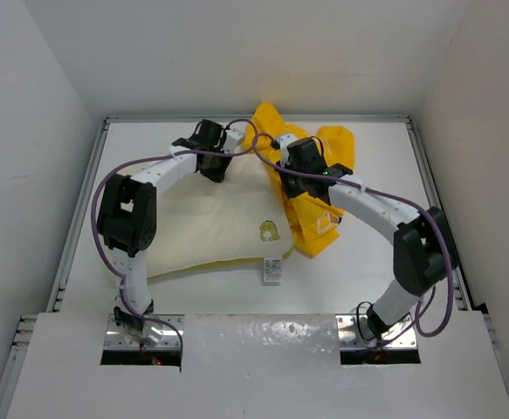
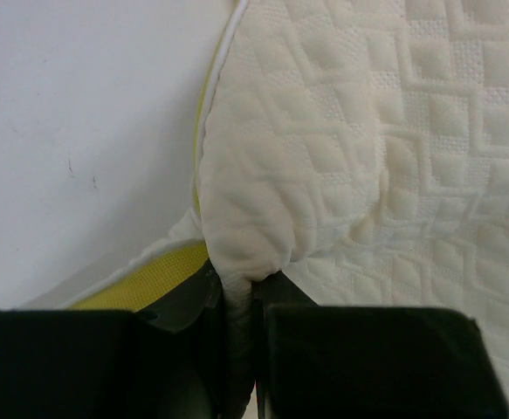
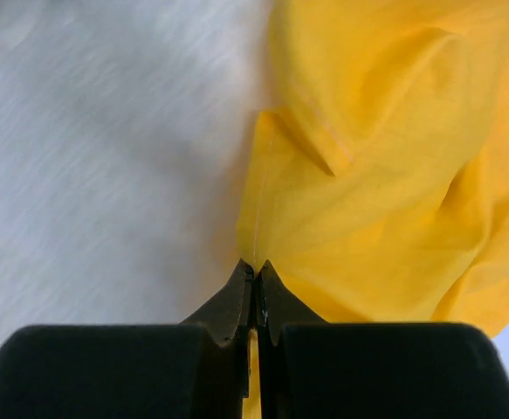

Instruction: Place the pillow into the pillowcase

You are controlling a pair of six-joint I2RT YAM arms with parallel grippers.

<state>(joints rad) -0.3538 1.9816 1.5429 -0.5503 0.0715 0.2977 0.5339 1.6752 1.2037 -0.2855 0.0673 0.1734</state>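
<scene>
My left gripper is pinching the fold, and the pillow lies flat on the tabletop. Next, it will ease the fold a little toward the yellow pillowcase and release the pillow's far corner [image 1: 229, 175].
The cream-white quilted pillow [image 1: 210, 227] lies flat on the table, its tag at the front right corner. My left gripper [image 1: 212, 162] is at its far edge, shut on a pinched fold of the pillow [image 2: 306, 175]; the cloth bunches between the fingers [image 2: 189, 301], and the yellow edge band shows to the left. The bright yellow pillowcase [image 1: 311, 188] lies crumpled to the right of the pillow. My right gripper [image 1: 299, 164] sits over it, shut on an edge of the pillowcase [image 3: 367, 175]; yellow fabric shows between the closed fingertips [image 3: 237, 292].
White walls enclose the table at the back and both sides, with a metal rail [image 1: 79, 227] along the left side. The pillow's white tag [image 1: 272, 271] hangs toward the near edge. Purple cables loop over both arms.
</scene>
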